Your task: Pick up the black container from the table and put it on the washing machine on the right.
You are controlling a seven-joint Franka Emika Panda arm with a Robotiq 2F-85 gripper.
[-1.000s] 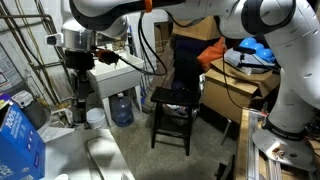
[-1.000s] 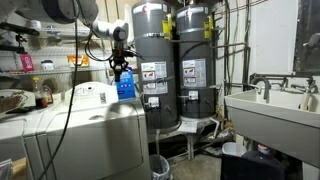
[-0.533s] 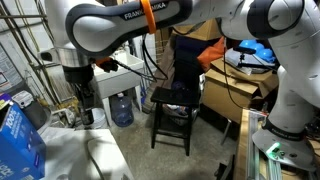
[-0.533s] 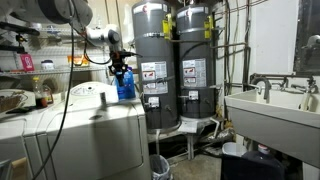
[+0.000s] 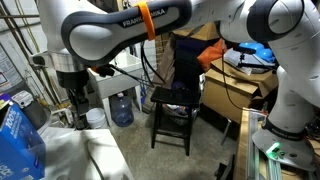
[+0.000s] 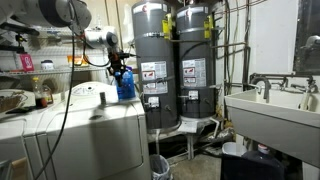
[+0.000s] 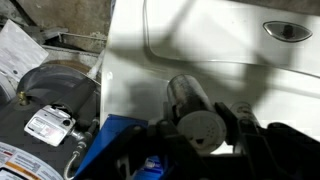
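Observation:
The dark container still hangs above the machine's top. Next I should lower my gripper onto the white lid (image 5: 67, 162) beside the blue box and release the container there.
My gripper (image 5: 80, 106) hangs over the white washing machine (image 5: 95, 155) at the left of an exterior view. It also shows in an exterior view (image 6: 120, 68) above the machine's top (image 6: 95, 110). In the wrist view my gripper (image 7: 196, 132) is shut on the black container (image 7: 188, 98), a dark cylinder with a pale round end facing the camera. The container hangs well above the glossy white lid (image 7: 220, 40). The black stool-like table (image 5: 172, 97) stands bare at mid-room, well to the right of my gripper.
A blue box (image 6: 125, 88) stands on the machine's edge right beside my gripper, and shows in the wrist view (image 7: 108, 150). Two grey water heaters (image 6: 155, 60) stand behind. A white sink (image 6: 270, 105), a blue water jug (image 5: 121, 108) and stacked boxes (image 5: 235, 85) surround the floor.
My gripper has moved left and down with the container, further over the washing machine and nearer its top.

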